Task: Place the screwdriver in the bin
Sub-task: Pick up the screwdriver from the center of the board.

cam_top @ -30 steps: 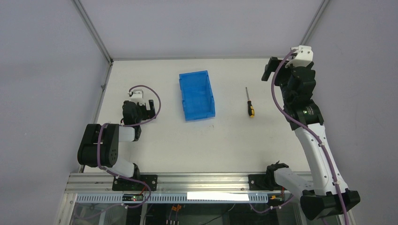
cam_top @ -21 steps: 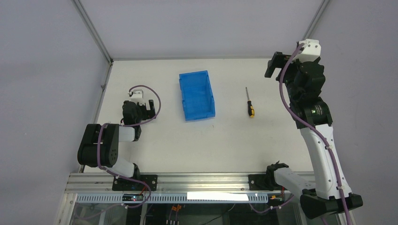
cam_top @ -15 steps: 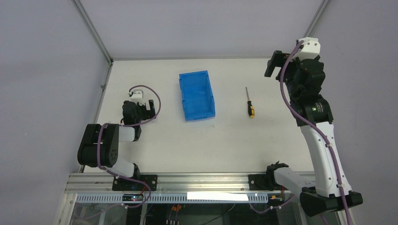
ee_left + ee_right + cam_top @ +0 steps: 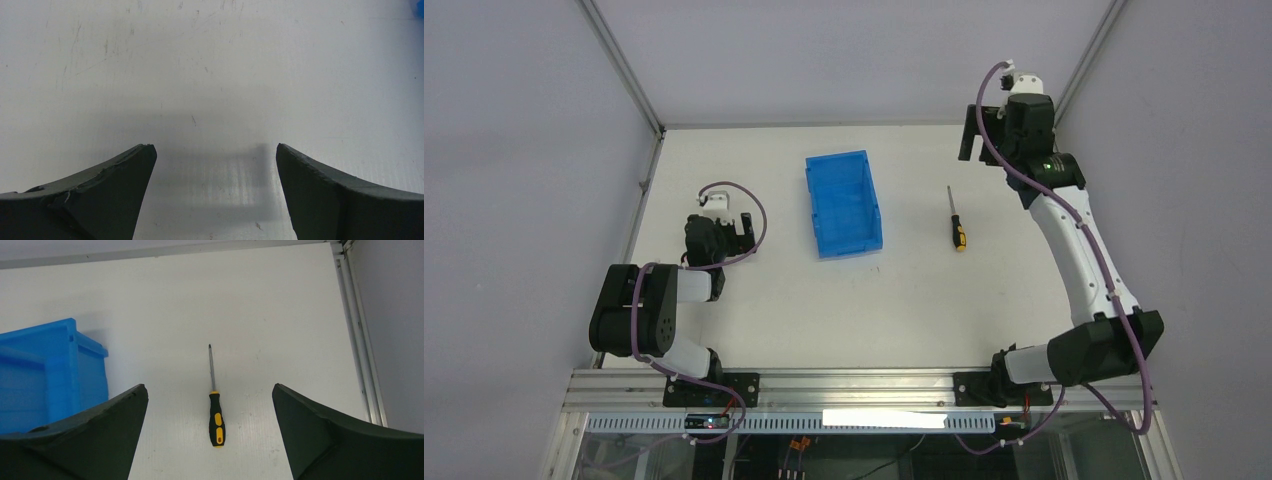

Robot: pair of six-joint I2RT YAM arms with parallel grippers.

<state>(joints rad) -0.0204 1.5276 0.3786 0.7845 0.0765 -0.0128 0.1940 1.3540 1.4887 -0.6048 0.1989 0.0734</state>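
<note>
The screwdriver lies flat below, lengthwise between the spread fingers, so my right gripper goes down with them onto the middle of the black-and-yellow handle [image 4: 959,233] [image 4: 217,420] next.
The screwdriver [image 4: 957,225], with a black-and-yellow handle and thin dark shaft, lies flat on the white table to the right of the blue bin [image 4: 842,205], tip pointing to the far side. The bin stands empty at the table's middle. My right gripper [image 4: 969,135] is raised above the far right of the table, open and empty. In the right wrist view the screwdriver [image 4: 216,415] lies below and between the spread fingers of the right gripper [image 4: 209,387], with the bin [image 4: 50,375] at the left. My left gripper [image 4: 744,228] is open and empty, low over bare table [image 4: 214,146], left of the bin.
Grey walls and aluminium frame rails [image 4: 357,340] border the table at the back and the sides. A sliver of blue [image 4: 420,7] shows at the left wrist view's top right corner. The arm bases sit on the near rail [image 4: 854,385].
</note>
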